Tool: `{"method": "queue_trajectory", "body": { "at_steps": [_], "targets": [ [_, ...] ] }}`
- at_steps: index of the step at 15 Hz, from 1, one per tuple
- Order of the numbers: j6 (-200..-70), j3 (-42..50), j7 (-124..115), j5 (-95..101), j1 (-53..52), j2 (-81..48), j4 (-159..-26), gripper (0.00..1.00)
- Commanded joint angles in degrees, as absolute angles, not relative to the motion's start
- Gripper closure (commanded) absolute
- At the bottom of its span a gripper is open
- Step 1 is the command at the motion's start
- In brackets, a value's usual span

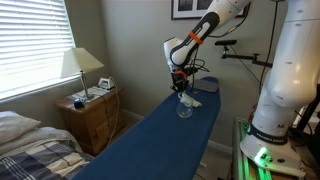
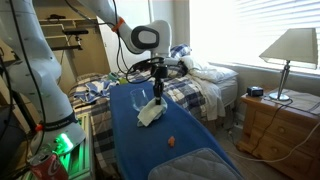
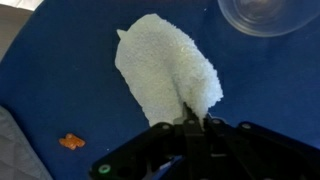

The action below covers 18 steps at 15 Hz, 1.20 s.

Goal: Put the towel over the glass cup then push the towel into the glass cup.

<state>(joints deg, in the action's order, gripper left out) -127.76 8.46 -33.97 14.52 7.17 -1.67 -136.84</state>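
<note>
My gripper should go up, carry the towel over the glass cup (image 3: pixel 262 14) and lower it to let go, because the cup is to my gripper's right in the wrist view.
A white towel (image 3: pixel 165 70) hangs from my gripper (image 3: pixel 192 115), which is shut on its near edge; the rest trails onto the blue cloth. The clear glass cup (image 3: pixel 262 14) stands upright at the top right of the wrist view, apart from the towel. In an exterior view the gripper (image 1: pixel 180 85) hovers just above the cup (image 1: pixel 184 108) and the towel (image 1: pixel 193 98) near the table's far end. In an exterior view the towel (image 2: pixel 151 112) drapes below the gripper (image 2: pixel 158 95), and the cup (image 2: pixel 136 101) stands just beside it.
The blue-covered table (image 2: pixel 165 150) runs down the room. A small orange object (image 2: pixel 171 142) lies on it, also in the wrist view (image 3: pixel 71 141). A wooden nightstand (image 1: pixel 90 115) with a lamp (image 1: pixel 81 65) and a bed (image 1: pixel 30 145) stand alongside.
</note>
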Motion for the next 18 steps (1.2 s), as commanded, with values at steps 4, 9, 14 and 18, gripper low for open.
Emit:
{"method": "queue_trajectory", "body": {
  "at_steps": [4,9,14,18],
  "targets": [
    [-128.6,5.0,-34.8,21.1,6.3,11.3,-143.0,0.99],
    [-128.4,1.0,-33.9,22.9,7.0,21.1,-145.8,0.99],
    [-129.0,-2.3,-33.0,22.9,7.9,29.2,-147.1,0.99],
    [-127.7,-3.0,-29.9,19.5,6.9,33.0,-147.6,0.99]
  ]
}}
